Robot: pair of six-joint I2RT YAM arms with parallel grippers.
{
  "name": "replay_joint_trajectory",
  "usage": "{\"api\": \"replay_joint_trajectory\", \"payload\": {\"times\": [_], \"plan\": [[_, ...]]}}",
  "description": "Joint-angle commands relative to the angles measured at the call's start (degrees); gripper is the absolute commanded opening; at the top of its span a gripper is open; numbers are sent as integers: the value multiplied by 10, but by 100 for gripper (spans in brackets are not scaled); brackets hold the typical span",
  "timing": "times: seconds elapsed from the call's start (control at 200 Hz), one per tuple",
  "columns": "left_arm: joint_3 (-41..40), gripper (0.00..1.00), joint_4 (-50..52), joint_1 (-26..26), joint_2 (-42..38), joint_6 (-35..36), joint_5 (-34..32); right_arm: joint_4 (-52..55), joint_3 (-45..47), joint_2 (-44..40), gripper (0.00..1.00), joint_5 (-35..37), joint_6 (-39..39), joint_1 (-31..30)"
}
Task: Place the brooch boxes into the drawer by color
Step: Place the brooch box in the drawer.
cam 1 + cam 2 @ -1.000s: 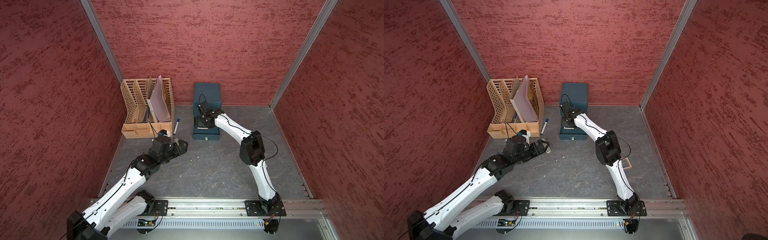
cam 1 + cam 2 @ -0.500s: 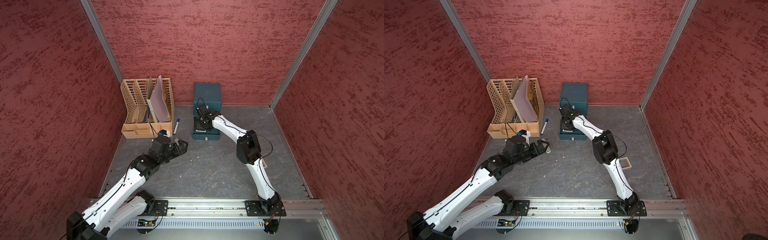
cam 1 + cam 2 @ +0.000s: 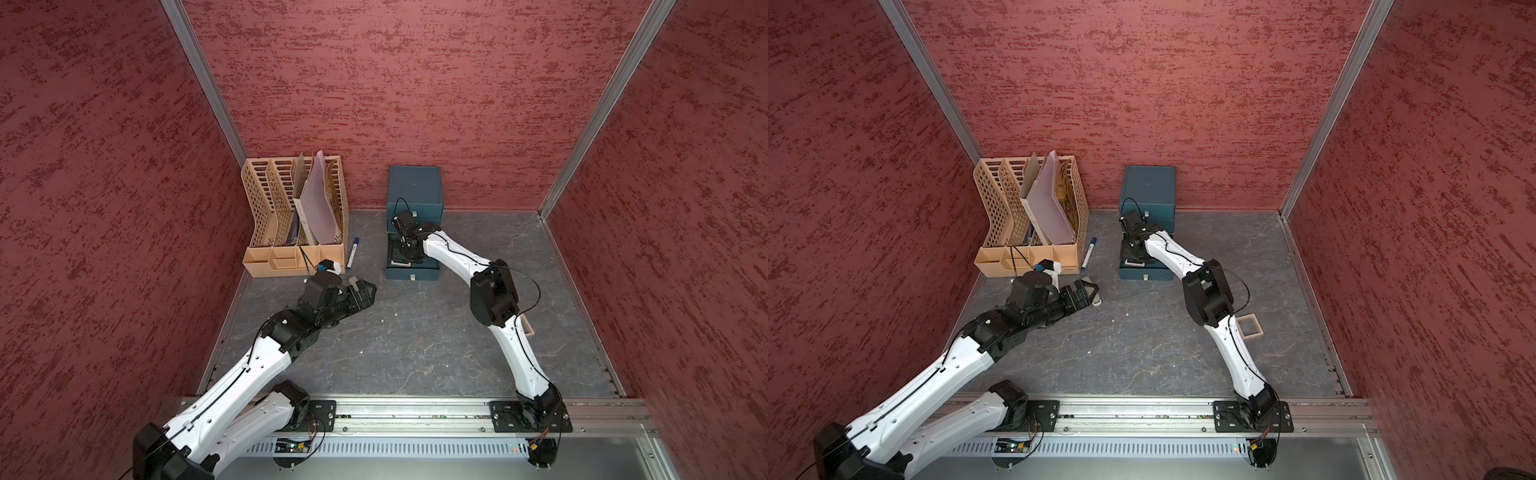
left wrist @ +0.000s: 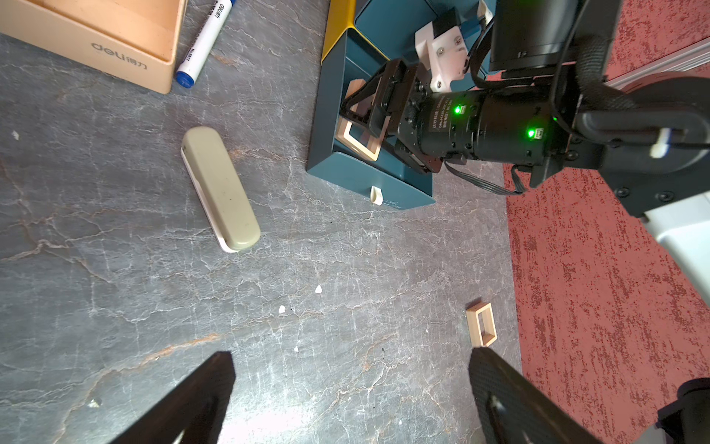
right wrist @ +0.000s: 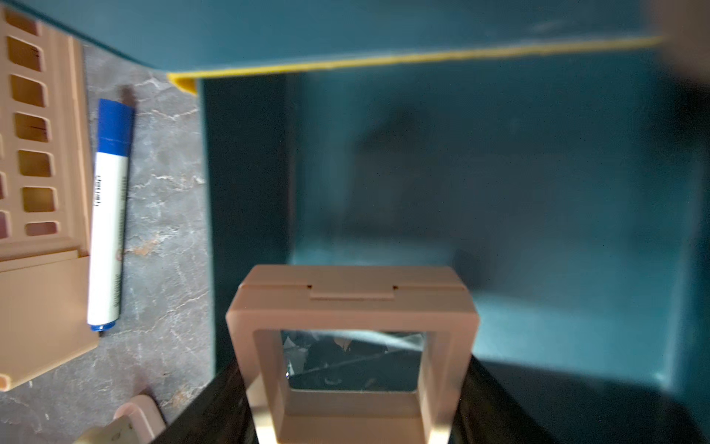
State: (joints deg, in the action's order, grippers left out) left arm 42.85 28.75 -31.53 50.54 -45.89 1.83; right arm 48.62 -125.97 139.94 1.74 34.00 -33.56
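The drawer's bare bottom lies just below my right gripper, so my right gripper needs to go down deeper into the open lower drawer and let go of the tan brooch box.
My right gripper is shut on a tan brooch box, holding it by its two sides low inside the open lower drawer of the teal cabinet. Both top views show that gripper over the pulled-out drawer. Another tan brooch box lies on the floor to the right, beside my right arm. My left gripper hangs open and empty over the grey floor.
A beige-grey oblong block lies under my left gripper's reach. A blue-capped marker lies beside the tan file organiser at the back left. Red walls close in three sides; a metal rail runs along the front.
My right arm's elbow has swung left and lower, uncovering the tan box on the floor, while the gripper stayed at the drawer with its box. The left arm has not moved.
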Motion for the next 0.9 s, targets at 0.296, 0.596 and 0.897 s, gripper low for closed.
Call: {"api": "replay_joint_trajectory", "payload": {"times": [0.296, 0.596, 0.897], "plan": [[17, 100, 6, -5, -5, -5, 0, 8, -22, 16, 65, -29, 16, 10], [19, 100, 6, -6, -4, -3, -1, 7, -22, 20, 71, -37, 18, 11], [20, 100, 8, -6, -5, -3, -2, 18, -30, 28, 72, -38, 18, 15]]}}
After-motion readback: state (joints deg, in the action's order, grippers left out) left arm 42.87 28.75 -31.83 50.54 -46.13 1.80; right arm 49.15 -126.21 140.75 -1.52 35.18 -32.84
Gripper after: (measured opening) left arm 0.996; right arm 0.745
